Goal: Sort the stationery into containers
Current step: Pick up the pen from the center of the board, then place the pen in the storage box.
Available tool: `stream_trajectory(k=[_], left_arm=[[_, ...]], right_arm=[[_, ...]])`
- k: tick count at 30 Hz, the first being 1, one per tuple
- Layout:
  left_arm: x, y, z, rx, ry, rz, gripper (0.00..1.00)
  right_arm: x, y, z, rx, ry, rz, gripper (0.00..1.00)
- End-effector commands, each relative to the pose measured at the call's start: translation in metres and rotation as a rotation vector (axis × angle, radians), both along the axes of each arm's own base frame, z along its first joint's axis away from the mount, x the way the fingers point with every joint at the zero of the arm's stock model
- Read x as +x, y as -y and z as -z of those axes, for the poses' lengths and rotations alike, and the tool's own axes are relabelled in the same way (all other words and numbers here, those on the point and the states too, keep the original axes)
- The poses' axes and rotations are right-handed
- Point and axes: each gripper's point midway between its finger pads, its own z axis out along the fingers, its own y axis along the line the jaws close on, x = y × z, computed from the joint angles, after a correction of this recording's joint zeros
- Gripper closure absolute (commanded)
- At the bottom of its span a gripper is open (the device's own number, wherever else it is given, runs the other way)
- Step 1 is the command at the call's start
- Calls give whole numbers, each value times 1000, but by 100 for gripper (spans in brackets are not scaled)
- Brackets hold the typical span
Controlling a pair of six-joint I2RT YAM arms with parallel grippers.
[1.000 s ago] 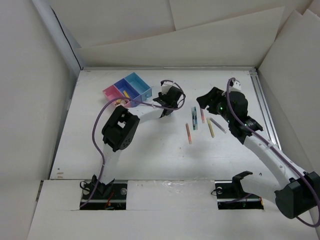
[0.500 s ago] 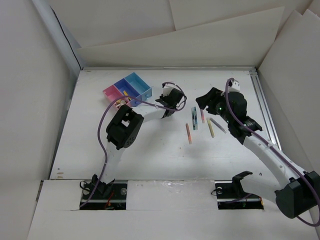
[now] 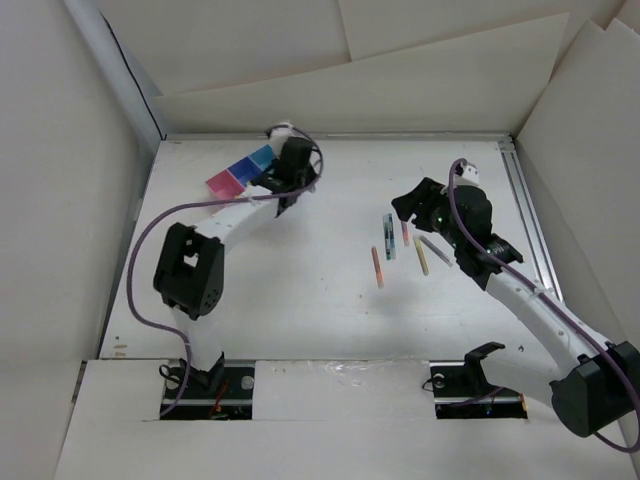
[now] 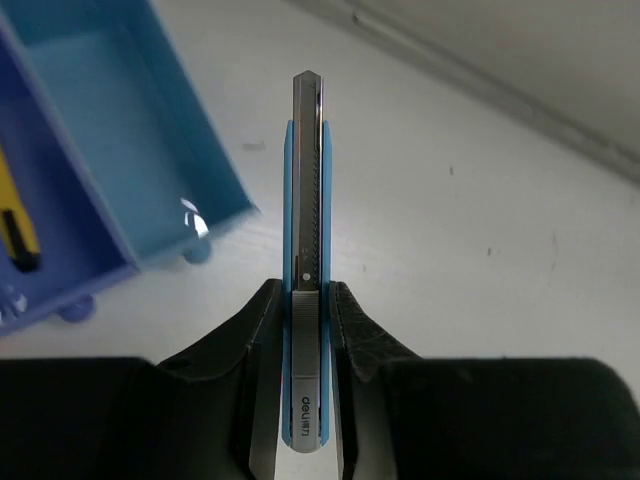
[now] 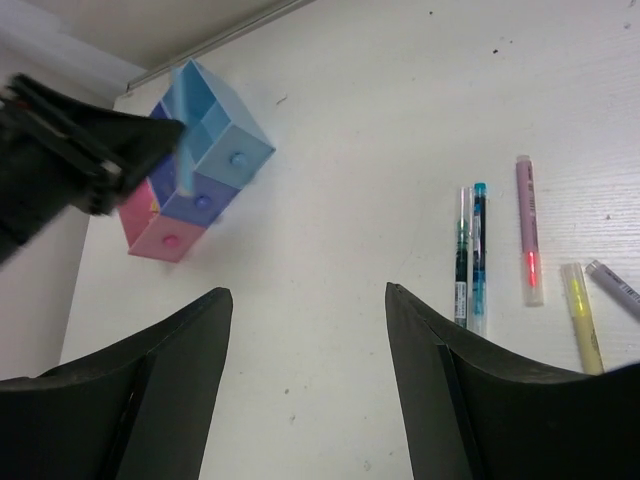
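Note:
The dark blue bin (image 4: 62, 215) with the yellow-and-black item is to the left of my left gripper in the top view, so my left gripper needs to carry the knife (image 4: 307, 180) over that bin and let go.
My left gripper (image 3: 288, 183) is shut on a blue utility knife (image 4: 307, 180) and holds it just right of the light blue bin (image 4: 190, 130). The dark blue bin (image 4: 60, 290) beside it holds a yellow-and-black item (image 4: 18, 225). The three joined bins (image 3: 240, 172) stand at the back left, with pink at the near end. My right gripper (image 3: 410, 207) is open and empty above the table, just behind several loose pens: two teal ones (image 5: 470, 255), a pink one (image 5: 528, 230), a yellow one (image 5: 582, 318) and a lilac one (image 5: 615, 285).
Another pink pen (image 3: 378, 267) lies alone nearer the front. White panel walls (image 3: 350, 100) close the back and sides. A metal rail (image 3: 530, 220) runs along the table's right edge.
My left arm has moved up and a little to the back left, lifting the knife from the table just right of the bins. My right arm has stayed put.

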Motion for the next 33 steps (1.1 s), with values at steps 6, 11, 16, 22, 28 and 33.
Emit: stream_trajectory(k=[6,11,16,22,28,33], left_arm=[[37,-125,-25,-184,53,-238,100],[50,-154,-7,-111,16,-317,100],[55,-156,10,-84,-20,-336,100],[53,-172,22,-40,-27,-387,97],[54,-176,26,-22,-34,-406,87],[55,-174,27,-31,-26,-399,63]], right_arm=[[-1,-5,-10,8,39,-27,31],[1,-5,-7,2,31,-19,31],[3,-4,-3,-3,23,-14,31],[3,-4,-3,-4,24,-10,31],[3,-4,-3,-17,28,-7,31],[1,-3,-7,-12,38,-7,31]])
